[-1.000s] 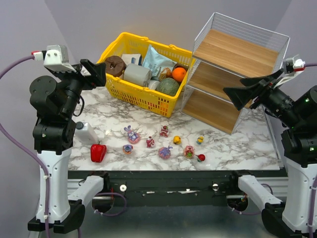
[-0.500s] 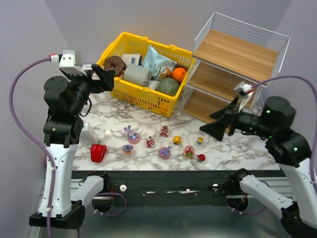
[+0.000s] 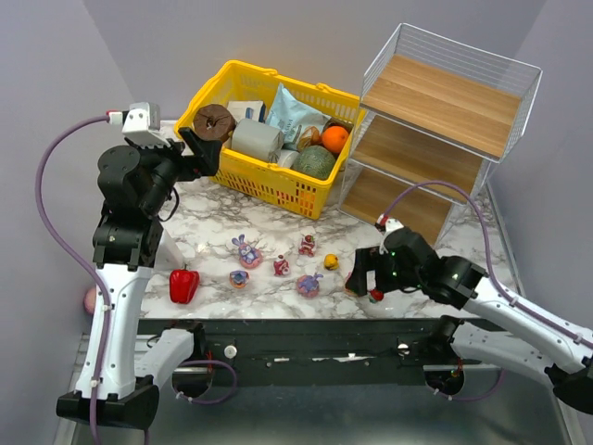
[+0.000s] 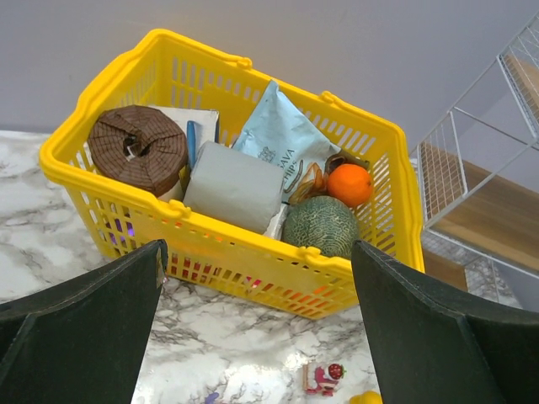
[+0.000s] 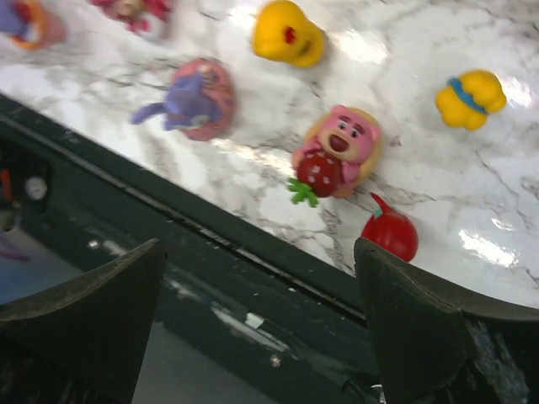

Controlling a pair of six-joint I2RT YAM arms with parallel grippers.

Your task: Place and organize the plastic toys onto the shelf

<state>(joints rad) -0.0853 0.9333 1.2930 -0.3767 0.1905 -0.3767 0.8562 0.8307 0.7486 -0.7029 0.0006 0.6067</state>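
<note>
The pink toy figure lies below on the tabletop. Its strawberry comes between the open fingers of my right gripper next, as the gripper turns slightly and lowers.
Several plastic toys lie on the marble table: a pink bunny (image 3: pixel 246 250), a purple bunny (image 3: pixel 309 285), red-pink figures (image 3: pixel 307 245) and a yellow duck (image 3: pixel 331 261). My right gripper (image 3: pixel 359 273) hangs open low over the front right toys. Its wrist view shows a pink figure holding a strawberry (image 5: pixel 337 151), a small red one (image 5: pixel 390 234), a yellow duck and a yellow figure with a blue band; nothing sits between the jaws (image 5: pixel 257 278). The left gripper (image 3: pixel 199 148) is open, high up, facing the basket (image 4: pixel 227 244). The shelf (image 3: pixel 435 130) stands at the back right, its boards bare.
A yellow basket (image 3: pixel 269 181) with groceries stands at the back centre, next to the shelf. A red bell pepper (image 3: pixel 183 285) lies front left, near a white bottle (image 3: pixel 169 248) partly behind the left arm. The table's dark front edge (image 3: pixel 296 326) runs just below the toys.
The right arm has swung down from beside the shelf to the toys near the front edge. The left arm has shifted slightly right. Both grippers stayed open.
</note>
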